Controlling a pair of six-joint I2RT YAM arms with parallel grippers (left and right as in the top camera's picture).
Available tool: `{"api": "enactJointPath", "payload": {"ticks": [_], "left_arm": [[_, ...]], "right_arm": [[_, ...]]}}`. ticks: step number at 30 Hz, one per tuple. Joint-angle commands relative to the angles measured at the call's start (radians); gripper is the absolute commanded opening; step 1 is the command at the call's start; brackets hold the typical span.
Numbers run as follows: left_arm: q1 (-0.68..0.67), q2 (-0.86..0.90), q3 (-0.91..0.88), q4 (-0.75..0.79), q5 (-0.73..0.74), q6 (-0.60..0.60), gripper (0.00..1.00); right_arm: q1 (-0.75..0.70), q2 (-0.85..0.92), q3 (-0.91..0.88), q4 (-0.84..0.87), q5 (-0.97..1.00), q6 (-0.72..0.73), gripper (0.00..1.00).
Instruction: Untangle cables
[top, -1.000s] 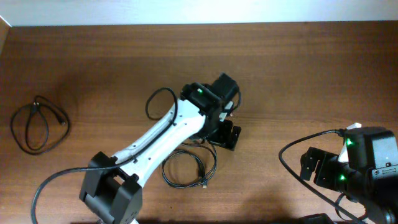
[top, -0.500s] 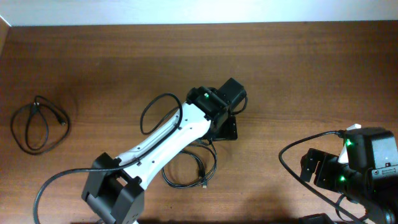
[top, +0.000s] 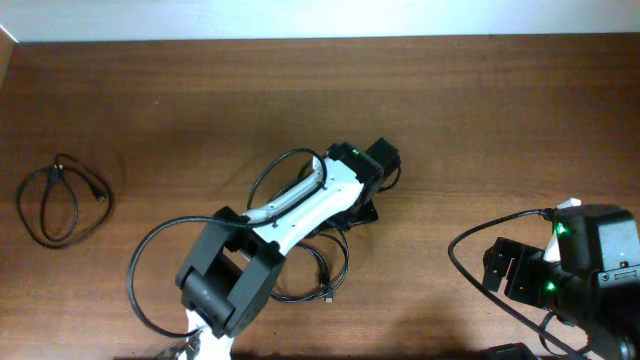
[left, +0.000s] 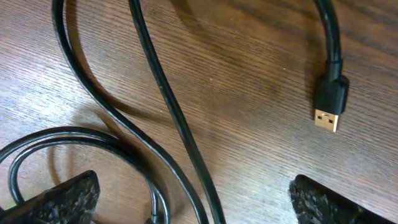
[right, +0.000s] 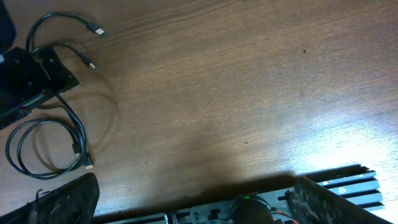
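The black cable's part nearer the USB plug already runs between the open fingers. I will lower my left gripper a little and close on that part of the cable.
A black cable lies in a loose coil (top: 343, 265) on the wooden table, partly under my left arm. In the left wrist view its strands (left: 174, 118) run between my left gripper's (left: 193, 208) open jaws, close above the table. A gold-tipped USB plug (left: 329, 107) lies ahead to the right. My left gripper (top: 362, 212) sits mid-table. The right wrist view shows the coil (right: 43, 149) and two plug ends (right: 96, 30). A second black cable (top: 62, 168) lies looped at the far left. My right gripper (right: 199, 208) is open and empty at the table's front right.
The thicker black cord (top: 290, 160) wired to my left arm arcs over it. The right arm's base and its cord (top: 470, 240) sit at the lower right. The table's back edge meets a white wall (top: 300, 20).
My left gripper has shifted a little to the right over the coiled cable, and the left arm's elbow has folded up toward the camera. The right arm and both cables have not moved.
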Motion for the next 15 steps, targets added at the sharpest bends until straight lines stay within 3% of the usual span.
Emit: {"api": "enactJointPath", "payload": {"ticks": [1,15], "left_arm": [[-0.006,0.029,-0.005,0.009,-0.005,-0.02,0.99],[-0.007,0.035,-0.006,0.031,-0.049,-0.02,0.99]], "right_arm": [[-0.007,0.002,0.01,0.001,0.012,0.002,0.98],[-0.007,0.002,0.01,0.012,0.012,0.001,0.98]]}}
